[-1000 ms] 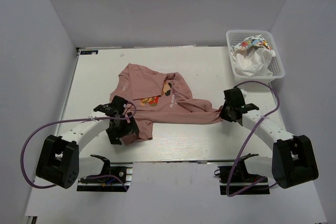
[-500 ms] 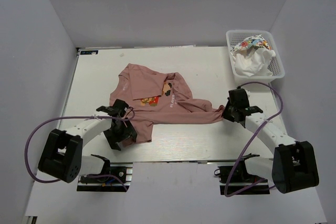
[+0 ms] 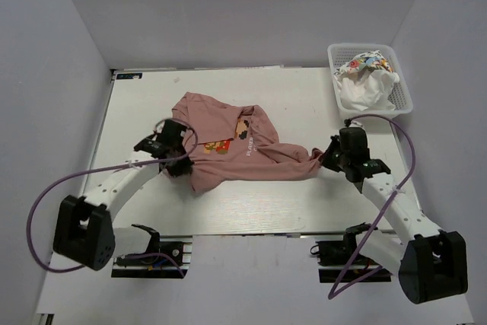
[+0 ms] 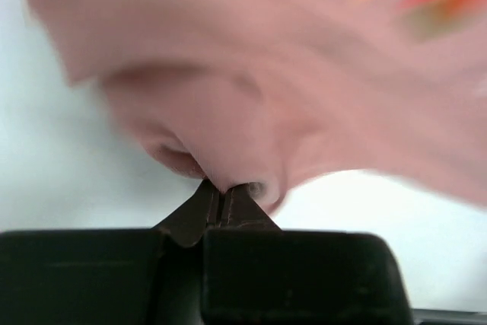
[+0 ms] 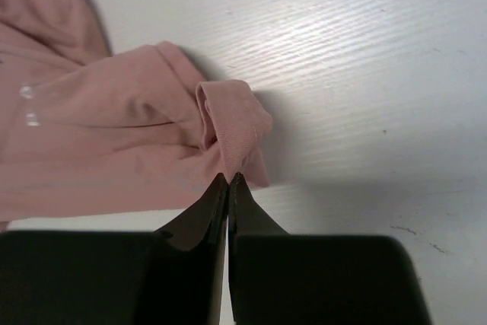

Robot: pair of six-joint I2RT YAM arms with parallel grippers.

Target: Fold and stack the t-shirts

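Note:
My left gripper will lift the crumpled shirt high to unfold it, then move it outward and release it while still high above the tabletop (image 3: 189, 85).
A dusty pink t-shirt (image 3: 236, 146) with a small colourful chest print lies crumpled across the middle of the table. My left gripper (image 3: 185, 168) is shut on its near left edge and holds the pink cloth (image 4: 251, 97) lifted in a blurred bunch. My right gripper (image 3: 323, 159) is shut on the shirt's right tip, where a fold of pink cloth (image 5: 232, 123) is pinched between the jaws (image 5: 228, 180). More t-shirts (image 3: 365, 81), white and multicoloured, sit bunched in the basket at the back right.
A white plastic lattice basket (image 3: 403, 85) stands at the table's back right corner. Purple cables loop from both arms near the table's front edge. Grey walls enclose the table on three sides.
My left gripper has closed on the shirt's near left edge and moved up and away, lifting the cloth. My right gripper has shifted slightly right, still holding its tip.

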